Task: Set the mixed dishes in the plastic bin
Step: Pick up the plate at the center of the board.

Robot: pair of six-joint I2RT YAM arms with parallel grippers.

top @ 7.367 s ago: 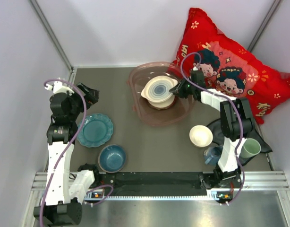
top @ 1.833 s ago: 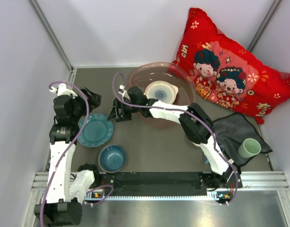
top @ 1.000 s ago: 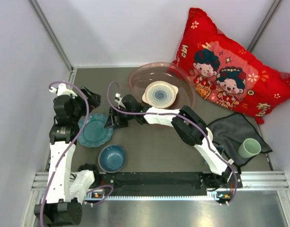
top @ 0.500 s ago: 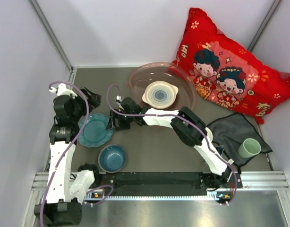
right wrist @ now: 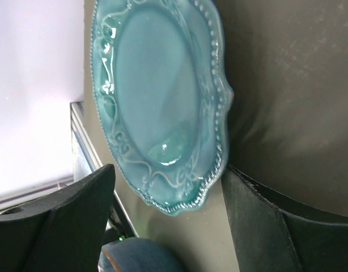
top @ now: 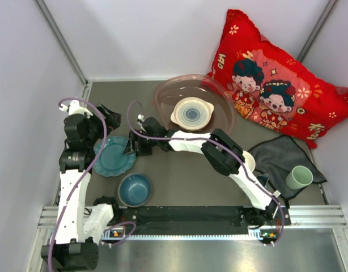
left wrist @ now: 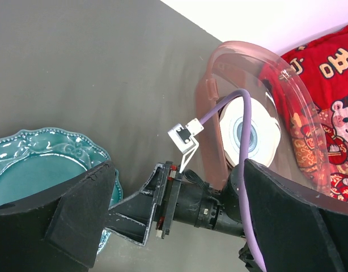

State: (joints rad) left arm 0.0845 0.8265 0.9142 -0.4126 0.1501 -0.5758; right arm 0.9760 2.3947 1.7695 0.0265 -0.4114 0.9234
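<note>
My right gripper should move a little lower next and then close its fingers on the teal plate's bin-side rim (top: 134, 154) (right wrist: 203, 192), because its open fingers are lined up with that rim but still a little too high.
The teal scalloped plate (top: 113, 156) lies flat at the left. My right gripper (top: 130, 147) reaches across to its right edge and stands open. In the right wrist view the plate (right wrist: 157, 102) has its rim between the spread fingers (right wrist: 55, 221), and I cannot tell whether they touch it. My left gripper (top: 107, 116) hovers open above the plate's far side, holding nothing. The blue bowl (top: 134, 188) sits in front of the plate. The plastic bin (top: 165, 93) holds the blue-ringed white plate (top: 191, 112). The pale green cup (top: 298, 177) stands at the right.
A red cartoon pillow (top: 276, 79) leans in the far right corner. A dark grey cloth (top: 279, 156) lies under the cup. A cream-white bowl (top: 250, 160) is mostly hidden behind the right arm. The right arm spans the middle of the table, just in front of the bin.
My right gripper has slid left from over the bin to the teal plate's edge and opened. The left arm has not moved.
</note>
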